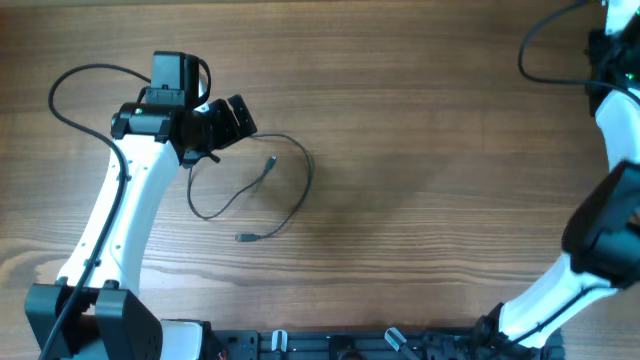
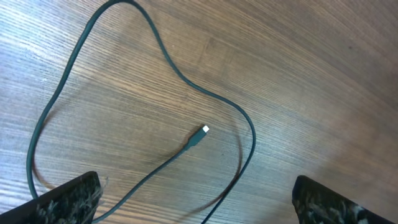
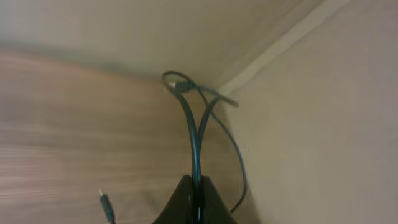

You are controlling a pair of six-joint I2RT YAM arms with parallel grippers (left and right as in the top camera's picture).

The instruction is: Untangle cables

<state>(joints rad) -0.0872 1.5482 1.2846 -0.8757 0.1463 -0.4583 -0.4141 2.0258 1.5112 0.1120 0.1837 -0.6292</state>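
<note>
My right gripper is holding the cable and will next move down toward the tabletop (image 1: 586, 114) beside the pale wall and release it there, because the second cable lies well apart from the loop.
One thin black cable (image 1: 300, 190) lies in a loose loop left of the table's middle, its plug ends (image 1: 271, 161) free. My left gripper (image 1: 228, 120) hovers at the loop's upper left, open. In the left wrist view the cable (image 2: 155, 43) curves across the wood with a silver-tipped plug (image 2: 204, 129). It passes between the wide-apart fingers (image 2: 68, 199) of the gripper (image 2: 196, 208) without touching them. My right gripper (image 3: 196, 202) is shut on a second cable (image 3: 194, 134), which runs doubled to a small tangle (image 3: 177, 82). That cable (image 1: 528, 50) is out of sight in the overhead view.
A loose plug end (image 3: 107, 208) lies left of my right gripper. The right arm (image 1: 610, 210) stands along the table's right edge, by a pale wall (image 3: 323, 124). The arm mounts (image 1: 330, 345) line the near edge. A thicker robot wire (image 1: 75, 85) loops at far left.
</note>
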